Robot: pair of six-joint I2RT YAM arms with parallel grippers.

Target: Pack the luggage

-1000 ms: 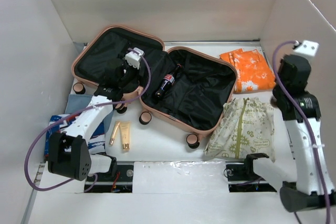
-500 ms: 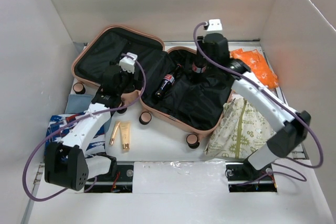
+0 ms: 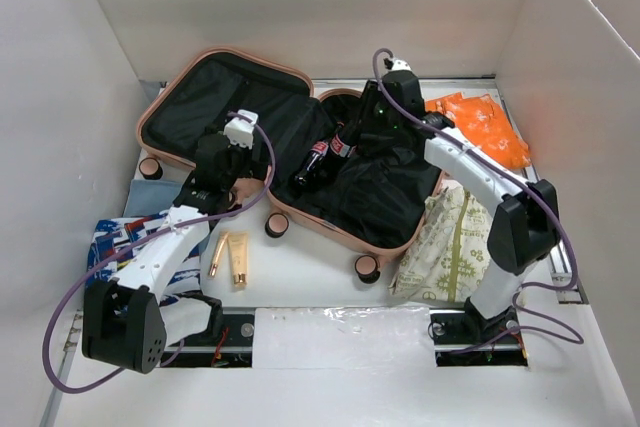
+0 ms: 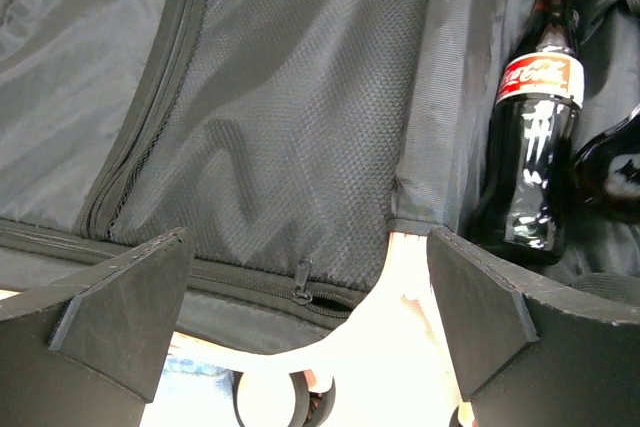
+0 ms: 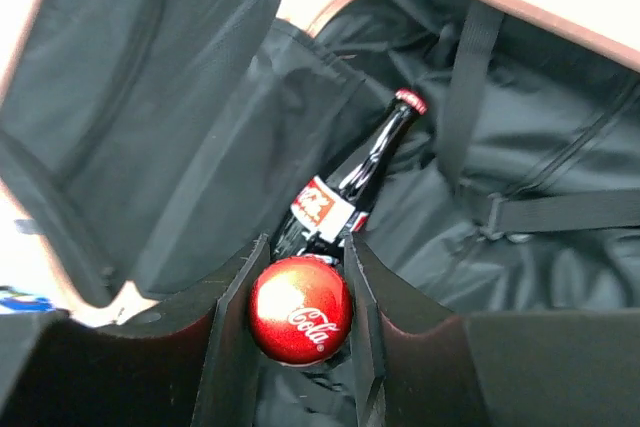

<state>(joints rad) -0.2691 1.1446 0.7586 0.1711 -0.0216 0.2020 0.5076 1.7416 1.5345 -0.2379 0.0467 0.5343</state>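
The second bottle should go down next: the robot's right gripper should lower it onto the free black lining [image 3: 364, 185] [image 5: 428, 269] below, beside the lying cola bottle and clear of the first, and let it go.
The luggage [image 3: 160, 97] is a salmon-pink suitcase lying open, both black-lined halves up. A cola bottle [image 3: 313, 162] lies in the right half near the hinge, also in the wrist views [image 4: 535, 117] [image 5: 345, 192]. My right gripper [image 3: 352, 139] [image 5: 300, 292] hangs just above it, shut on a second cola bottle [image 5: 300, 310] whose red cap faces the wrist camera. My left gripper [image 3: 216, 162] [image 4: 308, 247] stands open over the near rim [image 4: 410, 287] of the left half, nothing between its fingers.
An orange garment [image 3: 480, 127] lies at the back right. A green-patterned drawstring pouch [image 3: 460, 242] sits by the luggage's right corner. A gold tube [image 3: 218, 252] and a beige tube [image 3: 239, 259] lie in front. A blue-and-white pack [image 3: 125, 242] sits left. White walls enclose the table.
My right arm has swung from the table's right side to over the luggage's right half, down beside the lying bottle. My left gripper has drawn back a little toward the near rim.
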